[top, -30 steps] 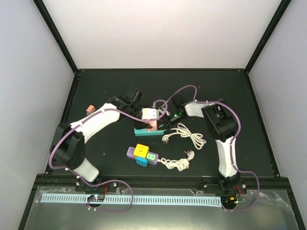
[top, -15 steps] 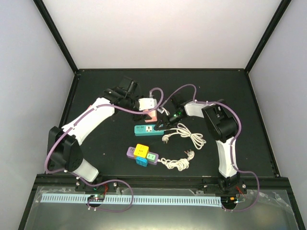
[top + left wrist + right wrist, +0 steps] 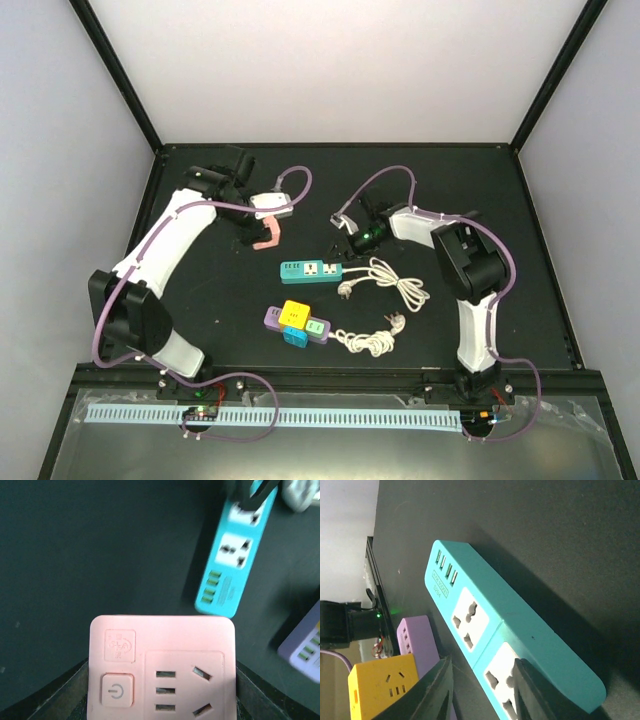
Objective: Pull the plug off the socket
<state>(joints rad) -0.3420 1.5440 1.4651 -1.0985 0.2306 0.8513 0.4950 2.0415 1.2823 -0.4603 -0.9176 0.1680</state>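
Note:
My left gripper will next move down to its left in the top view to let go of the plug, since the tabletop is bare there, clear of the teal socket strip (image 3: 310, 270).
My left gripper (image 3: 262, 230) is shut on a pink plug-in adapter (image 3: 266, 234) and holds it in the air to the upper left of the teal socket strip (image 3: 310, 270). In the left wrist view the pink plug (image 3: 162, 670) fills the space between the dark fingers (image 3: 70, 695), its power button and socket holes facing the camera, with the teal strip (image 3: 232, 565) well beyond it on the table. My right gripper (image 3: 345, 240) is open just above the strip's right end. In the right wrist view the strip (image 3: 515, 630) runs under the spread fingers (image 3: 440, 690).
A white cable (image 3: 395, 282) with a loose plug lies right of the strip. A cluster of yellow, purple and blue adapters (image 3: 295, 322) sits nearer the front, with a second coiled white cable (image 3: 365, 342) beside it. The purple block (image 3: 415, 640) shows in the right wrist view.
My left gripper has pulled the pink plug off the teal strip and carried it up and to the left. My right gripper has drawn back slightly from the strip's right end.

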